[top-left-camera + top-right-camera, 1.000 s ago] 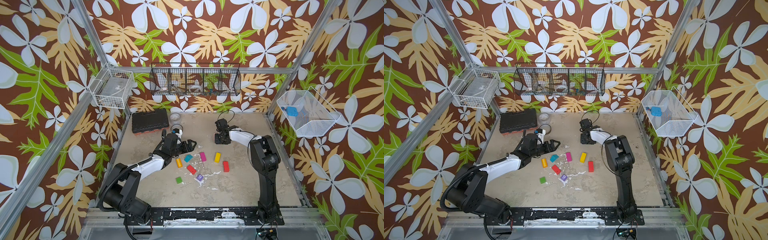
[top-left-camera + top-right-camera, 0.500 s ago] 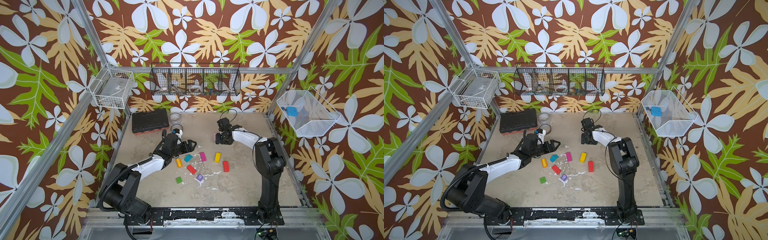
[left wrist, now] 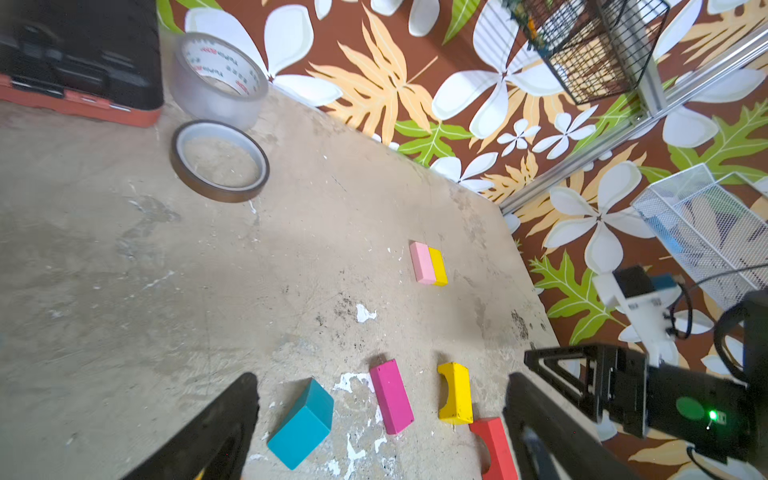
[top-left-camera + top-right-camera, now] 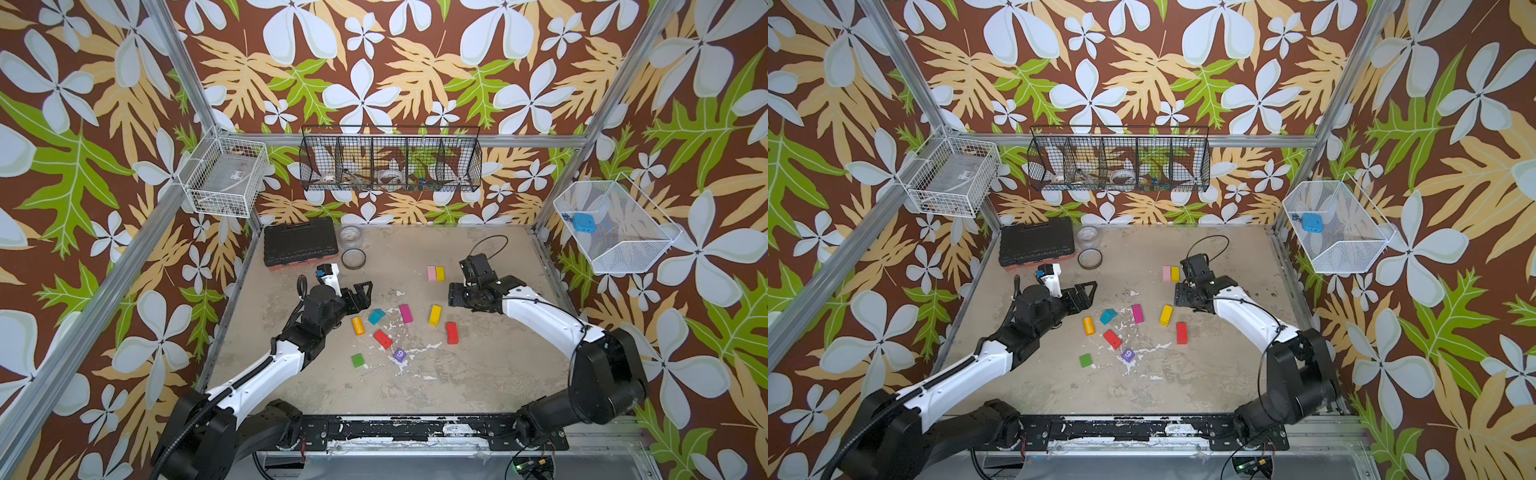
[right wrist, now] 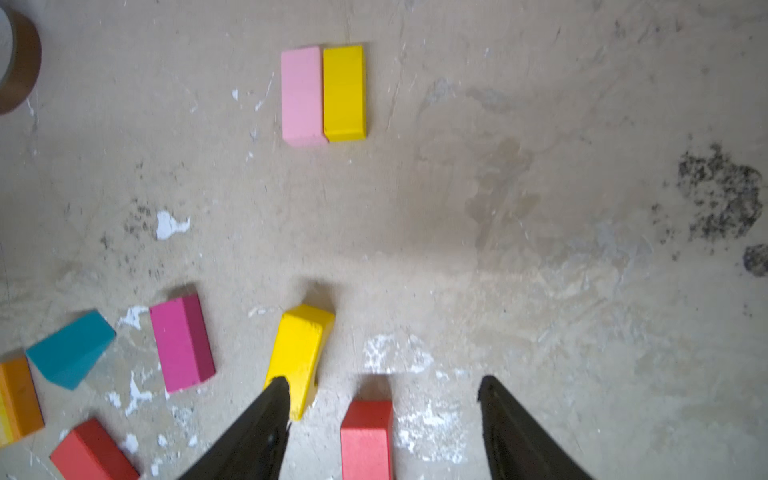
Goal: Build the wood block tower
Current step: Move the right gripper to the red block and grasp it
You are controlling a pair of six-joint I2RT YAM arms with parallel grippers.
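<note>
My right gripper is above the red block (image 5: 367,444) beside the yellow arch and farther from my base than the block. Next it will move back and down and close across the block's width.
Wood blocks lie flat and loose on the table; no tower is in view. A pink block (image 4: 431,273) and a yellow block (image 4: 439,273) touch side by side at the back, also seen in the right wrist view as pink (image 5: 302,95) and yellow (image 5: 344,91). Nearer lie an orange block (image 4: 357,326), a teal block (image 4: 377,316), a magenta block (image 4: 406,313), a yellow arch (image 4: 434,315), two red blocks (image 4: 451,333) (image 4: 382,338), a purple cube (image 4: 399,355) and a green block (image 4: 358,360). My left gripper (image 4: 361,293) (image 3: 381,376) hovers open left of them. My right gripper (image 4: 455,293) (image 5: 381,380) is open and empty above a red block (image 5: 365,436).
A black toolbox (image 4: 299,245) stands at the back left, with a clear tape roll (image 4: 350,236) and a brown tape ring (image 4: 353,258) beside it. Wire baskets (image 4: 390,160) hang on the walls. Bare table lies in front of the blocks.
My right gripper has opened and drawn back from the far spot, uncovering the pink and yellow pair. The left arm has moved up and to the left.
</note>
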